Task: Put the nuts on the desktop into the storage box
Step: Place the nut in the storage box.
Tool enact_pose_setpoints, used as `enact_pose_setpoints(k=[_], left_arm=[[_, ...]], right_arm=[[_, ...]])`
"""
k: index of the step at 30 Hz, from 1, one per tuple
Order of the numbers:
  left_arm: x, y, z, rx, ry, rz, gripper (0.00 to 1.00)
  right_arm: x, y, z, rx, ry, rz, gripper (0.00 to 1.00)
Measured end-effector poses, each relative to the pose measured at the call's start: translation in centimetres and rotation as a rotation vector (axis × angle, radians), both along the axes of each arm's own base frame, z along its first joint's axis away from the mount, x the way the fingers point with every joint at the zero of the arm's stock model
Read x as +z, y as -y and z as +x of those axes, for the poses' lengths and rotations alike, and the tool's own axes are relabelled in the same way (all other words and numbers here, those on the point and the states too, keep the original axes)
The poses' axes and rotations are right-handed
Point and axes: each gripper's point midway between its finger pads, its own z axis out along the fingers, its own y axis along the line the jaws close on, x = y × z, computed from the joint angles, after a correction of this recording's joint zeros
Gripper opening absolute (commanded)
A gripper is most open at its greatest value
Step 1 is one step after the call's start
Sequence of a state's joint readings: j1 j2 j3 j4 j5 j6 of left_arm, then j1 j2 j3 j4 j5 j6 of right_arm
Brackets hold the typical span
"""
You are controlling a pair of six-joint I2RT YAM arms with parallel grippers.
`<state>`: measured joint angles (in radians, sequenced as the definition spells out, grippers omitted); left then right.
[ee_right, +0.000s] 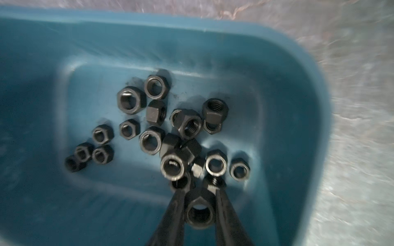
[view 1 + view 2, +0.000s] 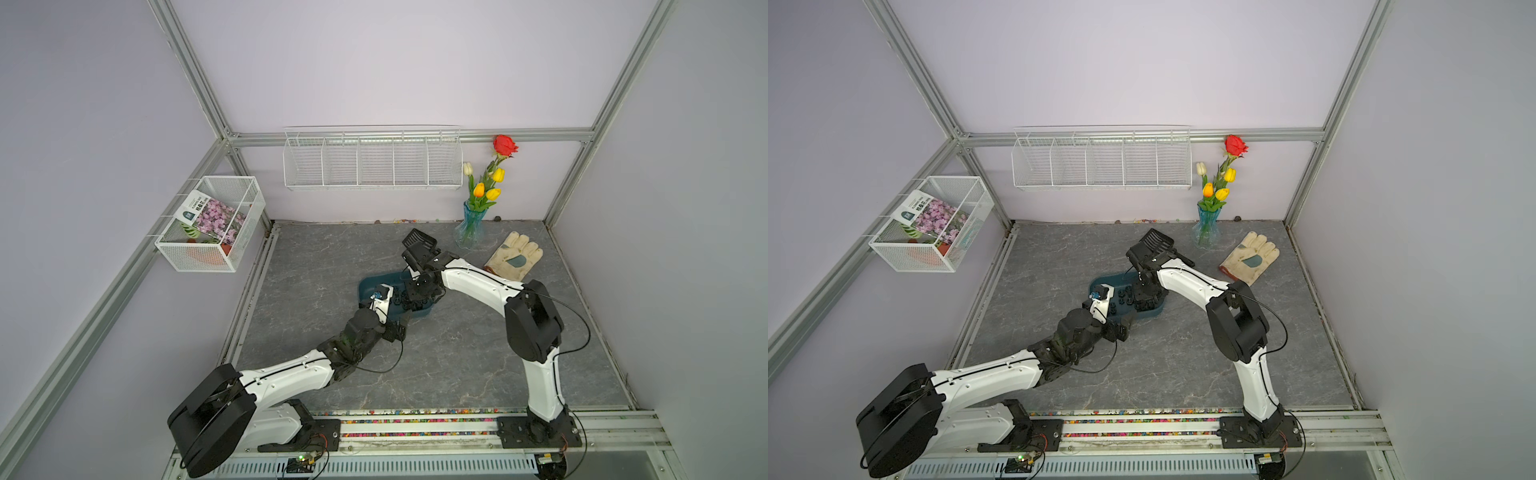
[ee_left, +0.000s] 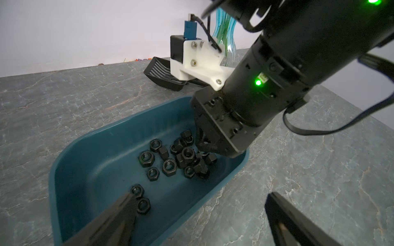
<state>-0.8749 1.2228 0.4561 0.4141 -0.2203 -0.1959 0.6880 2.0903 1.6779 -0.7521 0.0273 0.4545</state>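
The nut pile is just below, inside the teal storage box. My right gripper should lower the pinched nut onto it and let go there.
The teal storage box sits mid-desktop with several black nuts piled inside. My right gripper reaches down into the box, just above the pile, and is shut on one nut pinched between its fingers. My left gripper stands open and empty at the box's near side. One finger hangs over two nuts inside the box, the other over bare desktop. I see no nuts loose on the desktop.
A black slotted scoop lies just behind the box. A blue vase of flowers and a pale work glove sit at the back right. White wire baskets hang on the walls.
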Motion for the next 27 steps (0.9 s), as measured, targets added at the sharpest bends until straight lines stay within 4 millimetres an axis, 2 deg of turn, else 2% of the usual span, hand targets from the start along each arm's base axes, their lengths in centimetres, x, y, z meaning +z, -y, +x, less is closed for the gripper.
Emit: enact_pose_setpoints(k=[4, 11, 15, 27], left_arm=[[-0.1, 0.0, 0.0, 0.001, -0.003, -0.002, 0.99], [0.0, -0.1, 0.1, 0.002, -0.002, -0.007, 0.99], [0.0, 0.0, 0.0, -0.002, -0.003, -0.008, 0.99], [-0.2, 0.1, 0.0, -0.005, -0.007, -0.007, 0.99]], right_arm=[[-1.1, -0.2, 0.1, 0.001, -0.018, -0.012, 0.18], [-1.7, -0.4, 0.5, 0.001, -0.026, -0.018, 0.19], [-2.4, -0.4, 0.4, 0.001, -0.035, -0.026, 0.26], [-2.3, -0.4, 0.4, 0.001, -0.038, -0.029, 0.42]])
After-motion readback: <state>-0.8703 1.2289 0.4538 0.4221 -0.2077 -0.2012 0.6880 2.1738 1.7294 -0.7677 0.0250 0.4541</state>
